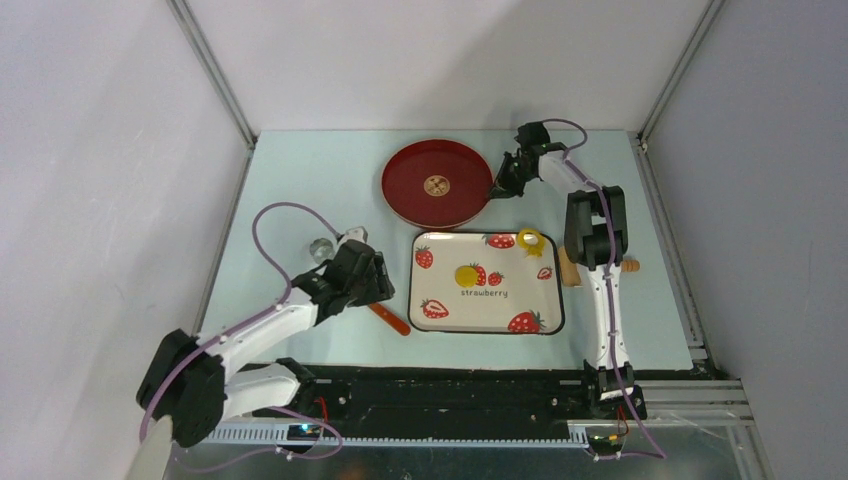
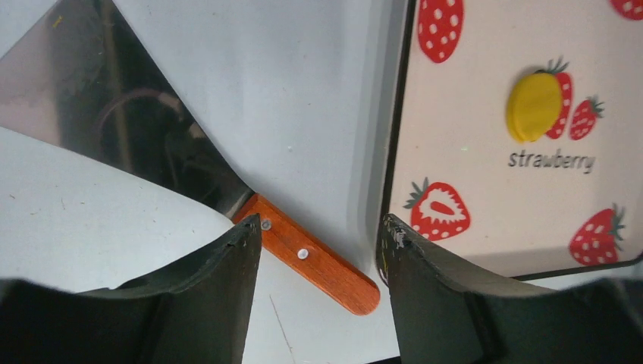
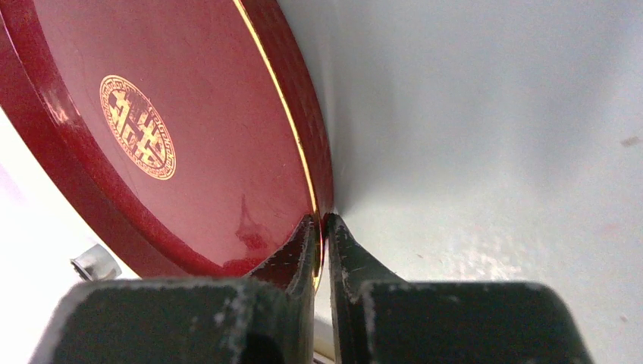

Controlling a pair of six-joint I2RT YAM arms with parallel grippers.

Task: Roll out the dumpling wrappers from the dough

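Note:
The red plate's rim slides to the right in the top view next, and my right gripper releases it there, since clear tabletop lies that way.
A round flat yellow dumpling wrapper point(image 1: 466, 274) point(image 2: 534, 105) lies in the middle of the strawberry-print tray point(image 1: 540, 312) point(image 2: 470, 45). A yellow ring of dough point(image 1: 531, 239) with a pale centre sits at the tray's far right corner. My left gripper point(image 1: 372, 283) point(image 2: 322, 227) hovers open left of the tray, over a scraper's orange wooden handle point(image 1: 392, 320) point(image 2: 318, 262), without touching it. My right gripper point(image 1: 497, 188) point(image 3: 322, 220) is shut on the right rim of the red round plate point(image 1: 420, 205) point(image 3: 227, 174), one finger inside the rim and one outside.
The scraper's metal blade point(image 2: 114, 114) stretches away to the left under my left gripper. A small shiny metal piece point(image 1: 321, 247) lies on the table behind the left arm. A tan wooden roller point(image 1: 570, 268) lies right of the tray, partly hidden by the right arm. Frame posts and walls stand on both sides.

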